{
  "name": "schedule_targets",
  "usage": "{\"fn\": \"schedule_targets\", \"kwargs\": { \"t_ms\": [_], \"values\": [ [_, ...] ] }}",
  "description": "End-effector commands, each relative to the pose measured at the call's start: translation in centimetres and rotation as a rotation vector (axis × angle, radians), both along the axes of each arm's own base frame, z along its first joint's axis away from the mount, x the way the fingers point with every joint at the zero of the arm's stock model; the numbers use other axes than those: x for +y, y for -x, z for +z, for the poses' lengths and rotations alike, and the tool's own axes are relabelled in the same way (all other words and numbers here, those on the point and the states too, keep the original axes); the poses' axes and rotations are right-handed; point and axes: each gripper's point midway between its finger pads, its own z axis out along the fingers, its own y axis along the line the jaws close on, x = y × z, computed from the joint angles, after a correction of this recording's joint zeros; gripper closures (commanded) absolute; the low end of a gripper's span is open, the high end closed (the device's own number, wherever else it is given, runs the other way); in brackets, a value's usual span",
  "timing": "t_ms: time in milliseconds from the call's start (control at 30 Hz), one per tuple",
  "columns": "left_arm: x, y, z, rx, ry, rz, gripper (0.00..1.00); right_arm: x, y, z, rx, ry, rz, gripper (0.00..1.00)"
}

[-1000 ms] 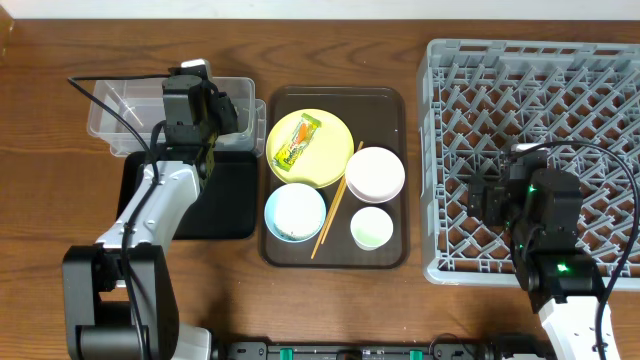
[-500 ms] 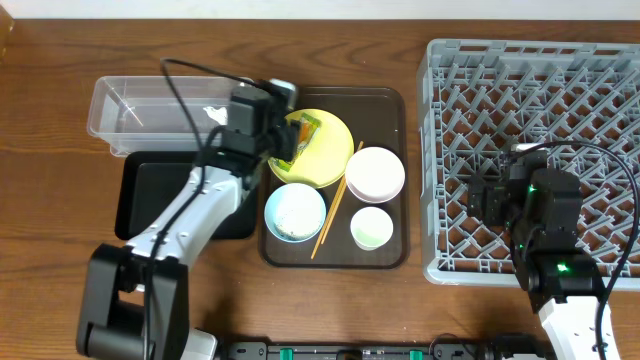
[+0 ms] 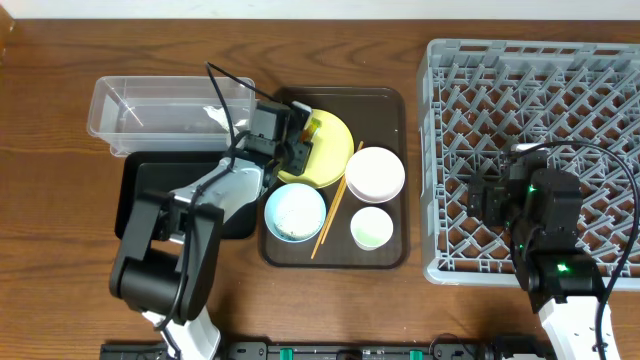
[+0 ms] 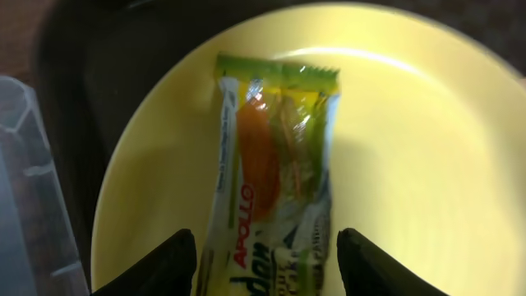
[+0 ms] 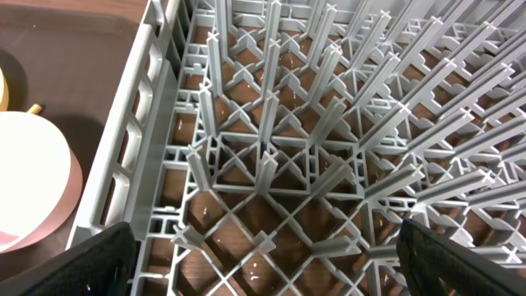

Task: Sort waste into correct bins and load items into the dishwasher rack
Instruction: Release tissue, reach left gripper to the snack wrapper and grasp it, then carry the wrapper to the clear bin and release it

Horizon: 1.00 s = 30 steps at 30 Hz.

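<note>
My left gripper moves down around the snack wrapper's near end (image 3: 309,131) (image 4: 264,256) next, then closes across its width.
A green-and-yellow snack wrapper (image 4: 275,164) lies on the round yellow plate (image 3: 337,135), which also shows in the left wrist view (image 4: 411,164). My left gripper (image 3: 297,150) is open just above the plate, with a finger on each side of the wrapper's near end (image 4: 267,263). A white bowl (image 3: 375,173), a light-blue bowl (image 3: 295,212), a small pale cup (image 3: 371,227) and chopsticks (image 3: 330,212) lie on the same brown tray. My right gripper (image 3: 492,200) is open and empty over the grey rack (image 3: 540,90), seen close in the right wrist view (image 5: 267,259).
A clear tub (image 3: 150,105) holding white tissue (image 3: 213,113) stands at the back left, with a shallow black tray (image 3: 150,195) in front of it. The dark brown serving tray (image 3: 385,100) sits mid-table. The white bowl's edge (image 5: 25,189) shows left of the rack wall.
My left arm has swung right from the clear tub to the yellow plate and now straddles the wrapper. The right arm has not moved.
</note>
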Motion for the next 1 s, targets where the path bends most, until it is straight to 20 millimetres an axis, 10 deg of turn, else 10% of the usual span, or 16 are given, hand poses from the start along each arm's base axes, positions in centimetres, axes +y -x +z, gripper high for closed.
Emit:
{"fn": "schedule_targets", "kwargs": {
  "t_ms": [0,167,433,567,967],
  "values": [
    [0.7,-0.7,-0.4,-0.013,-0.045,0.017,0.42,0.3,-0.2,0.8,-0.011,-0.014,0.004,0.01],
    [0.7,-0.4,-0.7,0.001,-0.049,0.016,0.44,0.3,-0.1,0.7,-0.008,-0.014,0.004,0.01],
    [1.1,1.0,-1.7,0.07,-0.069,0.016,0.91,0.3,-0.1,0.7,-0.008,-0.014,0.004,0.01],
    [0.9,0.8,-1.2,0.06,-0.044,0.033,0.94,0.3,-0.1,0.7,-0.008,-0.013,0.004,0.01],
    [0.4,-1.5,11.1,-0.211,0.14,0.127,0.94,0.3,-0.1,0.7,-0.008,-0.013,0.003,0.01]
  ]
}}
